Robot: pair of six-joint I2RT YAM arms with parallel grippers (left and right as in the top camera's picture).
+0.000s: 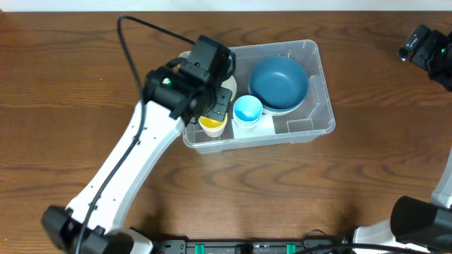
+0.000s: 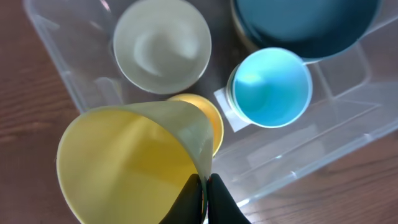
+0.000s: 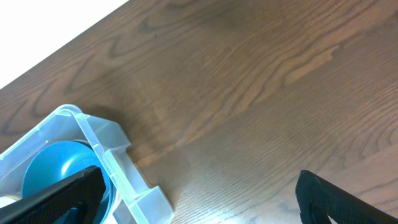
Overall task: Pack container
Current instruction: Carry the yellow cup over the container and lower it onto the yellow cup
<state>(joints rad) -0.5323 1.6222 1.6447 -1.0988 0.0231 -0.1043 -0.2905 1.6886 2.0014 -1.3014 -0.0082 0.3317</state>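
Note:
My left gripper will next lower the cup it is holding down into the second yellow cup and let go of the held cup's rim there, because that matching cup is standing open below it.
The container is a large clear bin in the middle of the table. In it lie a dark blue bowl, a light blue cup and a cream bowl. My left gripper hangs over the bin's left end, shut on the rim of a yellow cup. That cup hovers just above a second yellow cup standing in the bin. My right gripper is open and empty over bare wood, right of the container's corner.
The brown wooden table surrounds the bin. My left arm crosses the front left of the table. The right arm sits at the far right edge. A white label lies on the bin's base.

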